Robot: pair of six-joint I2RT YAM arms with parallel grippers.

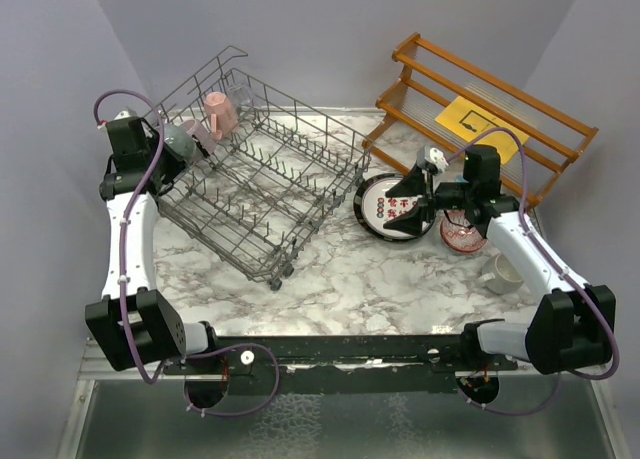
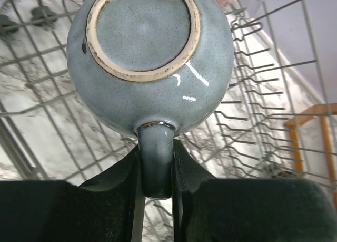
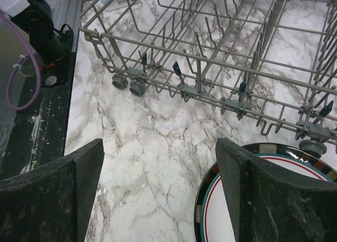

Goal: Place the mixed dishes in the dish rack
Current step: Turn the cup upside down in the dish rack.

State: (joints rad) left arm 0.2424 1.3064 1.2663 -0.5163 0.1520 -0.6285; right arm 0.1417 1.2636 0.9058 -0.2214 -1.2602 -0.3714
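The grey-teal mug [image 1: 182, 144] is hanging above the rack, so the left gripper should next turn and lower it onto the rack [image 1: 265, 174] wires beside the lilac mug.
A grey-teal mug [image 2: 150, 57] hangs bottom toward the camera, its handle [image 2: 156, 163] pinched between the fingers of my left gripper [image 2: 156, 173]. That gripper [image 1: 168, 151] holds the mug [image 1: 182, 144] at the left side of the dish rack [image 1: 265, 174]. A pink mug [image 1: 218, 114] sits in the rack's far corner. My right gripper [image 3: 158, 168] stands open, nothing between its fingers, well above the marble and the black-rimmed plate [image 3: 208, 210]. From above, the right gripper [image 1: 410, 217] hovers over this plate [image 1: 375, 204], just right of the rack.
A red patterned bowl [image 1: 462, 237] and a cream mug [image 1: 503, 274] sit right of the plate, under the right arm. The wooden slatted shelf [image 1: 490, 99] with a yellow sheet [image 1: 482, 127] stands at the back right. Rack wheels [image 3: 129, 85] rest on the marble.
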